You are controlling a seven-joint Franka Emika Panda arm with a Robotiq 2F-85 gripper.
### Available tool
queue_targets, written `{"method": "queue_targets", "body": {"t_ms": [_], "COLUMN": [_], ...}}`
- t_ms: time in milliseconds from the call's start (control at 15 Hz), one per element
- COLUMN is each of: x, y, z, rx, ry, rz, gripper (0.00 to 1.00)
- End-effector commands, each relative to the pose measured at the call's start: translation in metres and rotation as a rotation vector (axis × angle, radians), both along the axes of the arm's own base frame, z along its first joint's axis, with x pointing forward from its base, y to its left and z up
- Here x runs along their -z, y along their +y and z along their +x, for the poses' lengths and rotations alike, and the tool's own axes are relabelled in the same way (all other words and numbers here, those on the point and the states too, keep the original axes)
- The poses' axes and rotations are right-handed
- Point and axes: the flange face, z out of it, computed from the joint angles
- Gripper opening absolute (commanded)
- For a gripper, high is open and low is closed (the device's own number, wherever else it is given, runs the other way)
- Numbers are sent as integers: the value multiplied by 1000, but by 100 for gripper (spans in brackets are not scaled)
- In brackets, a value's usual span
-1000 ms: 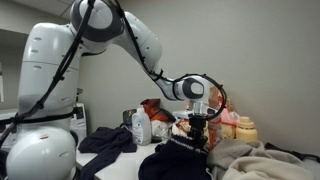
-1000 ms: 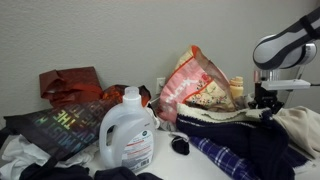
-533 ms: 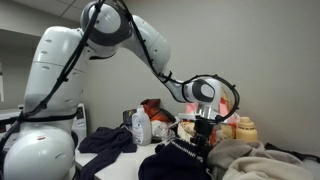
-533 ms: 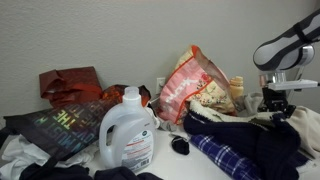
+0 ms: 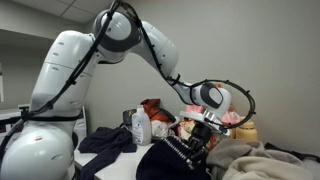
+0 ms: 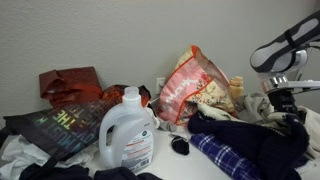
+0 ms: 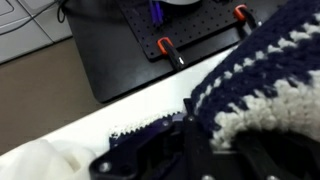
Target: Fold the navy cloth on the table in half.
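I need to move my gripper a little back toward my base next, over the spread part of the navy cloth (image 5: 172,160), and then open it.
The navy cloth (image 5: 172,160) is a dark knit with white stripes, piled on the table. In an exterior view its lifted edge hangs from my gripper (image 5: 200,135), which is shut on it. It also shows in an exterior view (image 6: 240,145) spread below my gripper (image 6: 287,112) at the right edge. In the wrist view the navy and white knit (image 7: 262,85) fills the right side, pinched between my dark fingers (image 7: 200,128).
A white detergent jug (image 6: 127,128) stands in front. A red and white bag (image 6: 196,85), a dark printed tote bag (image 6: 60,125), another navy garment (image 5: 108,142), beige cloth (image 5: 262,160) and bottles (image 5: 242,127) crowd the table. A black breadboard (image 7: 150,45) lies below.
My gripper has carried the cloth's edge sideways and slightly down, tilting as it goes. The navy cloth has been drawn across itself, and the arm has stretched further out.
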Motion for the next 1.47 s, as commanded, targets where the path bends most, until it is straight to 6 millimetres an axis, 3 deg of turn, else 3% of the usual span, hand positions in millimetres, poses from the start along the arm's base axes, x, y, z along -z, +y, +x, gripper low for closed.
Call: {"method": "queue_targets", "body": {"t_ms": [0, 467, 533, 600, 867, 1067, 1200, 1400], "x": [5, 23, 26, 30, 37, 28, 13, -26], "y": [6, 10, 11, 10, 10, 11, 11, 15], "z": [-3, -7, -6, -6, -3, 7, 19, 41], "rx": [-36, -56, -53, -51, -47, -56, -66, -90], "ry": [81, 193, 198, 201, 192, 150, 110, 13], "rz": [155, 226, 227, 226, 212, 190, 176, 147], "gripper": [3, 4, 24, 35, 64, 88, 100, 100]}}
